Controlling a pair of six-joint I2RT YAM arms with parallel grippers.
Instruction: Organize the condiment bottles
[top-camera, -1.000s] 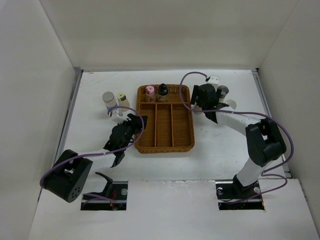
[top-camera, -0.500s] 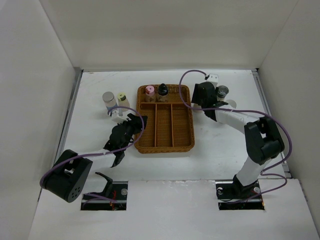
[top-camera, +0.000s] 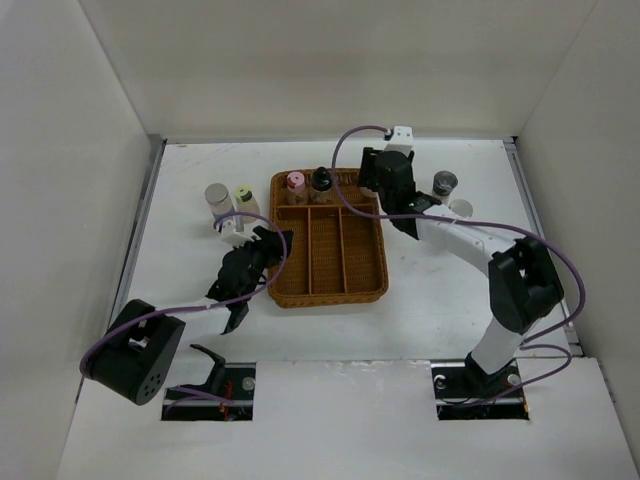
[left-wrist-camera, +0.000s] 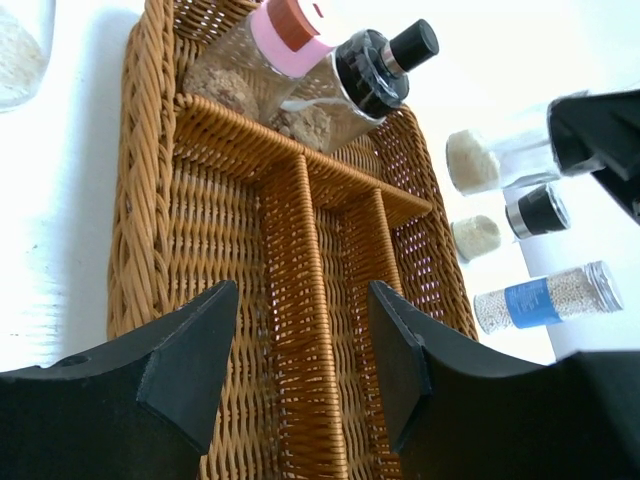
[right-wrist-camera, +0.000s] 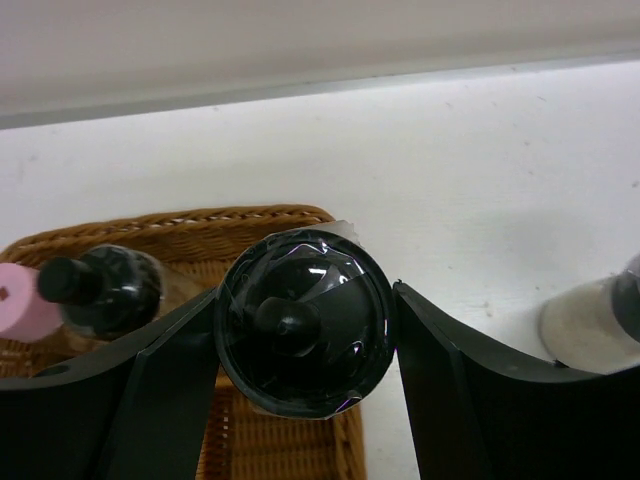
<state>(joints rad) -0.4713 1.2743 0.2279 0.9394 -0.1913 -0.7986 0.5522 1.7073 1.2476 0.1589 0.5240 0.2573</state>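
Observation:
The back compartment's empty end (top-camera: 350, 188) (right-wrist-camera: 213, 268) lies below my right gripper and to its left in the top view. Next, the gripper moves that way, goes down and lets go.
The brown wicker tray (top-camera: 365, 285) holds a pink-capped bottle (top-camera: 296, 183) and a black-capped bottle (top-camera: 321, 180) in its back compartment. My right gripper (top-camera: 383, 183) is shut on another black-capped bottle (right-wrist-camera: 303, 325) and holds it over the tray's back right corner (right-wrist-camera: 290, 215). My left gripper (top-camera: 277, 241) is open and empty over the tray's left side; in the left wrist view (left-wrist-camera: 303, 300) wicker shows between its fingers. A silver-capped bottle (top-camera: 217, 195) and a yellow-green-capped one (top-camera: 242, 195) stand left of the tray. A grey-capped bottle (top-camera: 444, 183) and a white-capped one (top-camera: 461, 208) stand to its right.
The tray's three long front compartments (top-camera: 330, 250) hold nothing. White walls close in the table on the left, back and right. In the left wrist view a blue-labelled bottle (left-wrist-camera: 545, 298) stands beyond the tray's right rim.
My right gripper has carried the black-capped bottle leftward, away from the bottles on the right to the tray's back right corner. The left arm has not moved.

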